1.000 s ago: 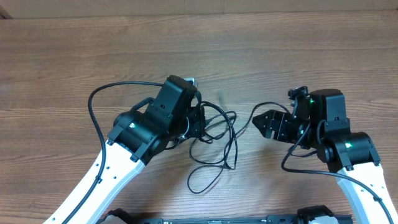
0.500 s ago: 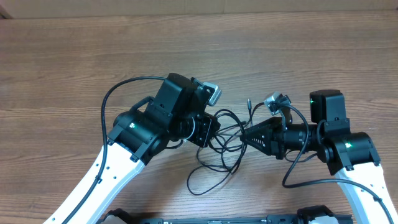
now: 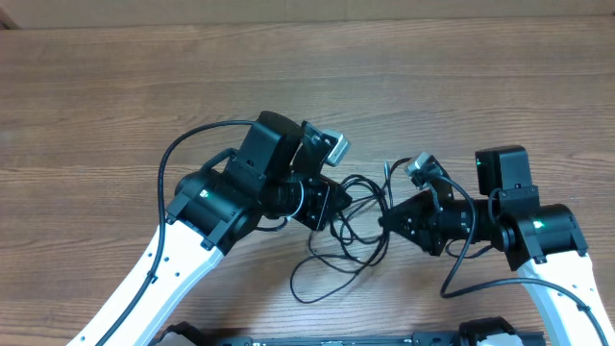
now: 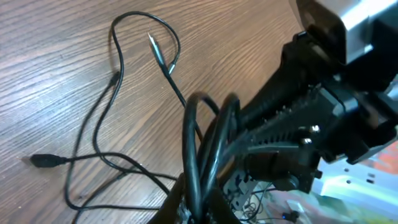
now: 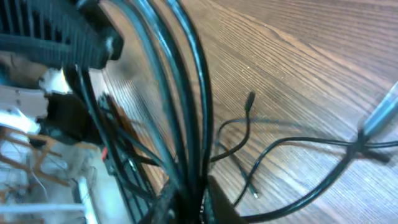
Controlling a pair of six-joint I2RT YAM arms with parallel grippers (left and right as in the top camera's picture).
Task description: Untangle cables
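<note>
The bundle goes up and left in the overhead view next, away from the close right gripper. My left gripper releases it, since open wood lies that way.
A tangle of thin black cables [image 3: 352,240] lies on the wooden table [image 3: 144,77] between my two arms. My left gripper [image 3: 335,206] is shut on a few strands, which rise from its jaws [image 4: 200,210] in a loop [image 4: 193,143]. Facing it from the right, my right gripper [image 3: 386,219] is shut on a bundle of strands [image 5: 189,124] at its jaws [image 5: 198,208]. The two grippers are close, almost tip to tip. Loose ends rest on the wood, a plug [image 4: 47,160] and a small connector [image 5: 250,99], while a jack tip [image 4: 154,45] sticks up above it.
A slack loop of cable [image 3: 296,284] trails toward the near edge. Thicker arm wires [image 3: 165,163] [image 3: 448,279] arc out beside the left arm and below the right arm. The table's far edge [image 3: 307,23] runs along the top.
My right gripper moved left into the tangle, turned and shut on strands. My left gripper, still shut on cable, shifted slightly right and its wrist rotated.
</note>
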